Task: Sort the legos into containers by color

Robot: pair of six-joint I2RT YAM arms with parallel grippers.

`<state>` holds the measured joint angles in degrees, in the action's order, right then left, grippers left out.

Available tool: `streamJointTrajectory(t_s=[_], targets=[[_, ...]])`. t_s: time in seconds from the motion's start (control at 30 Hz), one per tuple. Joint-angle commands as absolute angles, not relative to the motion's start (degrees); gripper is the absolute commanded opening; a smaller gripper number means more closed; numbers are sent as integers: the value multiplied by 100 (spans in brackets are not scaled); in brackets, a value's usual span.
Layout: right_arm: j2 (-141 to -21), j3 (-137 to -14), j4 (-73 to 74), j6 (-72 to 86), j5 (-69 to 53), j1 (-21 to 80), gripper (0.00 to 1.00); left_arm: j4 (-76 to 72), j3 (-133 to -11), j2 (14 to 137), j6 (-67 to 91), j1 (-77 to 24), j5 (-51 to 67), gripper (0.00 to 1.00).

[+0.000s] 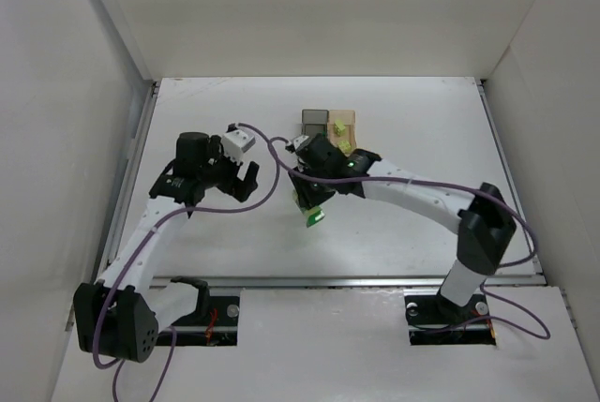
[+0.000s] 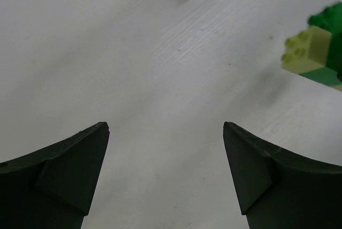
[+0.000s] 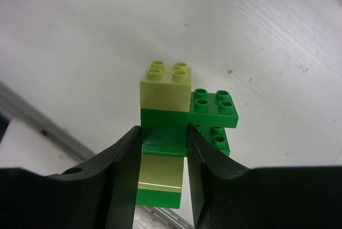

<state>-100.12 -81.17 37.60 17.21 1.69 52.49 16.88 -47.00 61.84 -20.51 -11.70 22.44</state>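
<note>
The yellow end brick and the green one next to it are still on the stack in my right gripper. My left gripper should pull them off next; it's too early for my right gripper to lower and release the rest on the tabletop.
My right gripper [image 3: 163, 141] is shut on a stack of joined legos [image 3: 171, 109], dark green and pale yellow-green bricks, and holds it off the table. In the top view this gripper [image 1: 307, 198] is just in front of the containers, with a green brick [image 1: 314, 217] sticking out below it. The dark grey container [image 1: 315, 121] and the orange-tan container [image 1: 347, 125] stand joined at the back middle. Pale yellow-green bricks [image 1: 343, 144] show at the tan one. My left gripper [image 1: 246, 180] is open and empty, left of the stack. The stack shows at the right edge of the left wrist view [image 2: 312, 47].
White walls enclose the table on the left, back and right. A metal rail [image 1: 347, 281] runs along the near edge. The right arm [image 1: 422, 198] crosses the table's middle, and the left arm's purple cable [image 1: 267, 154] loops between the two grippers.
</note>
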Motion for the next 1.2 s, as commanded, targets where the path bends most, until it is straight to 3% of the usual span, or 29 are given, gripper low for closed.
streamJointTrajectory(t_s=[0.0,0.13,0.43,0.6,0.8,0.97,1.17], targets=[[-9089,-8104,3103,502,-562,5309,0,2267,-5351,6020,-3479,-1143,4418,87],[-8544,-7981,2760,238,-161,5309,0,2329,-6116,6573,-3385,-1143,5649,89],[-7515,-7357,1161,-377,1335,5309,0,968,-7865,7611,136,-1529,6100,90],[-7822,-7611,1107,-431,2345,5309,0,1054,-8455,7927,666,-1731,5555,94],[-8007,-7743,940,-431,2399,5309,0,1783,-9069,8428,949,-2056,4669,100],[-8060,-7743,940,-316,2399,5309,0,2601,-9334,8886,826,-2127,4237,88],[-7884,-7682,940,-264,2294,5309,0,2549,-9000,8895,756,-2127,4368,88]])
